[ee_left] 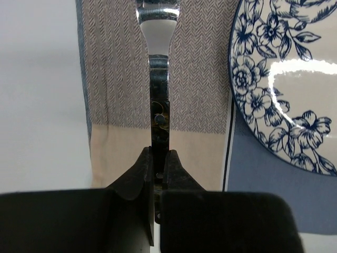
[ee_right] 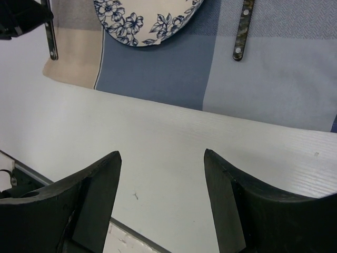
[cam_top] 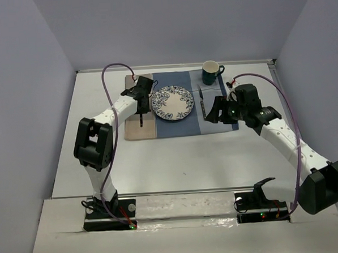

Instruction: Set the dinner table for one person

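The beige stripe beside the plate is bare, so I need to ease my left gripper toward the plate, lower it to the mat [cam_top: 183, 126] and release the fork.
The dinner table [cam_top: 187, 154] is a white tabletop with a blue-and-beige striped mat [cam_top: 183, 126] at its back. On the mat stands a floral plate [cam_top: 172, 102], with a dark-handled knife [cam_top: 203, 103] to its right. My left gripper [cam_top: 140, 101] hovers over the beige stripe left of the plate. In the left wrist view that gripper [ee_left: 159, 158] is shut on a dark-handled utensil [ee_left: 159, 105] with a silver neck; its head is cut off by the frame. My right gripper [cam_top: 214, 110] stands open and empty by the mat's right part, over bare tabletop [ee_right: 158, 132].
A dark green mug [cam_top: 211, 72] stands at the mat's back right corner. In the right wrist view the knife handle [ee_right: 242, 31], the plate [ee_right: 147, 18] and the held utensil's handle [ee_right: 51, 42] lie beyond the open fingers. Grey walls close in the table.
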